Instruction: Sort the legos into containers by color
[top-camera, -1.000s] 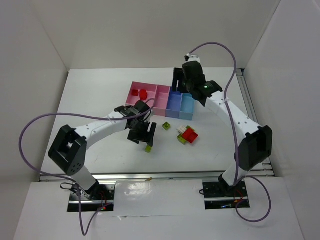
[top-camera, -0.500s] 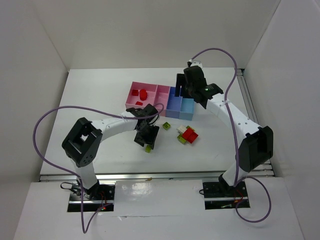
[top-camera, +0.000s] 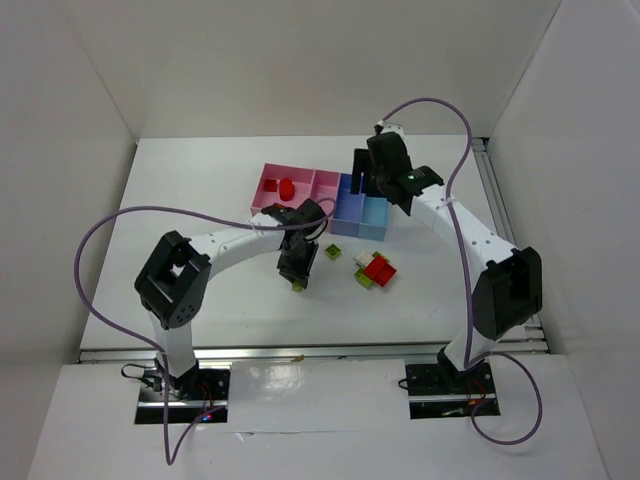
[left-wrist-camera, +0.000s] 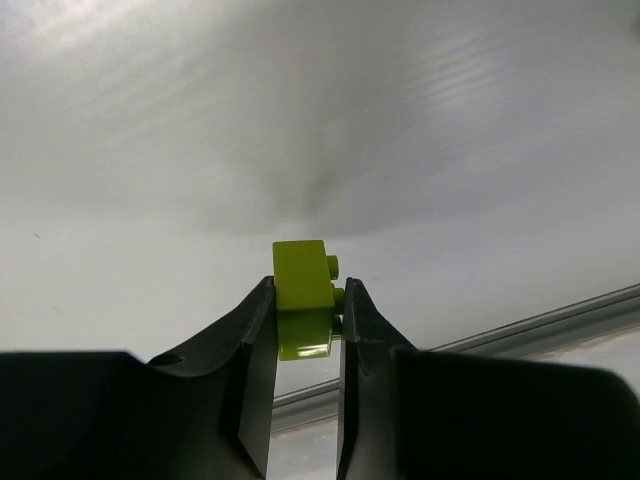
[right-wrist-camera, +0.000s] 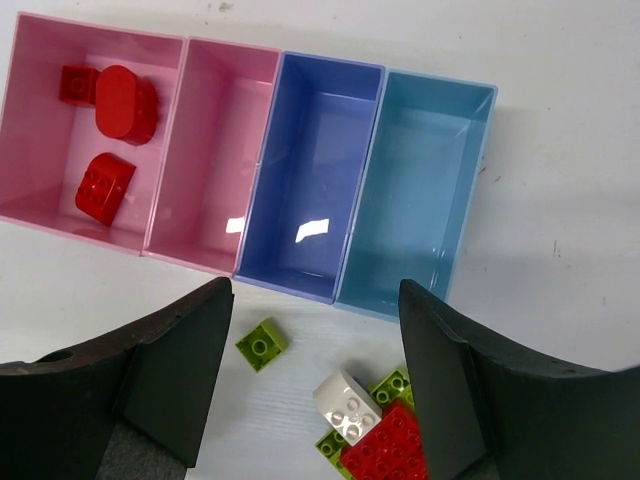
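Note:
My left gripper needs to move up and outward over the empty narrow pink bin (top-camera: 325, 186) and let go of the yellow-green lego (top-camera: 297, 284) there, because the wide bin has red pieces in it.
My left gripper (left-wrist-camera: 305, 305) is shut on a yellow-green lego (left-wrist-camera: 302, 295), studs facing right, low over the white table; from above, this lego (top-camera: 297, 284) is in front of the containers. My right gripper (right-wrist-camera: 315, 295) hangs open and empty above the containers: a wide pink bin (right-wrist-camera: 40, 160) holding three red pieces (right-wrist-camera: 125, 100), an empty narrow pink bin (right-wrist-camera: 215, 150), an empty blue bin (right-wrist-camera: 310, 170) and an empty light blue bin (right-wrist-camera: 420, 190). A loose yellow-green brick (right-wrist-camera: 261, 343) and a clump of red (right-wrist-camera: 385, 450), white (right-wrist-camera: 345, 405) and green bricks lie in front of the bins.
White walls enclose the table (top-camera: 200, 200) on three sides. A metal rail (top-camera: 300, 350) runs along the near edge. Purple cables loop from both arms. The left arm (top-camera: 230, 240) stretches across the table in front of the pink bins.
The left jaws have closed on the yellow-green lego, and the left arm has folded in towards it. The right gripper has barely shifted above the bins.

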